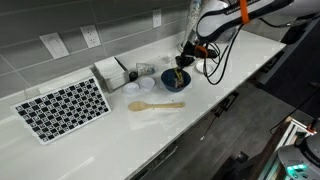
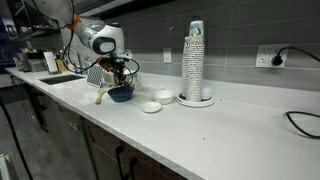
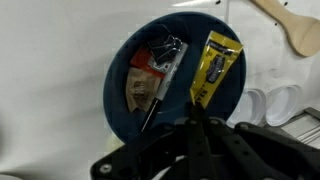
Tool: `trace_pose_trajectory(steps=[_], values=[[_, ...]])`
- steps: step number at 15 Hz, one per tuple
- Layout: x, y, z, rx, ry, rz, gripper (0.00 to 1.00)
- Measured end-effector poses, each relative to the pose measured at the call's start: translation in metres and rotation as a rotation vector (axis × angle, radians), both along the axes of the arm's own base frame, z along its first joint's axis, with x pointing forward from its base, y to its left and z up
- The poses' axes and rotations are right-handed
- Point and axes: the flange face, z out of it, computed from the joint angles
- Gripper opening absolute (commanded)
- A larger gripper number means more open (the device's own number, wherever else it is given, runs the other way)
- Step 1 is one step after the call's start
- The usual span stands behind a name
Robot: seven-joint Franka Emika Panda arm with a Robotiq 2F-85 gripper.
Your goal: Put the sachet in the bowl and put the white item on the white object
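Note:
Next, my gripper stays over the inside of the dark blue bowl and opens its fingers to release the yellow sachet [image 3: 215, 65], as the sachet already hangs within the bowl's rim.
The dark blue bowl [image 3: 175, 80] fills the wrist view and also shows in both exterior views [image 1: 174, 78] [image 2: 121, 94]. My gripper [image 3: 190, 125] hangs right over it [image 1: 181, 68] [image 2: 120, 74]. Its fingers are together, pinching the upper end of the yellow sachet [image 3: 215, 65], which hangs inside the bowl. A red packet, a tan packet and a black binder clip [image 3: 165, 50] lie in the bowl. Two small white dishes [image 3: 268, 105] [image 1: 146, 84] stand beside the bowl [image 2: 151, 107]. I cannot tell which thing is the white item.
A wooden spoon [image 1: 156, 105] lies in front of the bowl. A checkerboard [image 1: 62, 108] and a white box [image 1: 110, 70] lie further along the counter. A tall stack of cups [image 2: 195, 60] stands beyond the dishes. A sink [image 2: 55, 77] is at the counter's end.

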Motion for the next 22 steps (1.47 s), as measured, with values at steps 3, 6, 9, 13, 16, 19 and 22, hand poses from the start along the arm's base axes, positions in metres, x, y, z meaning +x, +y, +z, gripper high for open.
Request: trace_pose_trajectory(steps=[3,6,9,13,16,19,22], values=[[0.016,0.012,-0.011,0.009,0.002,0.017,0.0],[0.03,0.016,-0.026,0.018,0.019,0.023,0.1],[0.04,0.019,-0.04,0.026,0.047,0.029,0.37],[0.046,0.021,-0.042,0.036,0.077,0.042,0.66],[0.046,0.019,-0.031,0.042,0.098,0.053,0.86],[0.041,0.009,-0.002,0.044,0.095,0.07,1.0],[0.034,-0.012,0.031,0.021,0.055,0.05,1.0]])
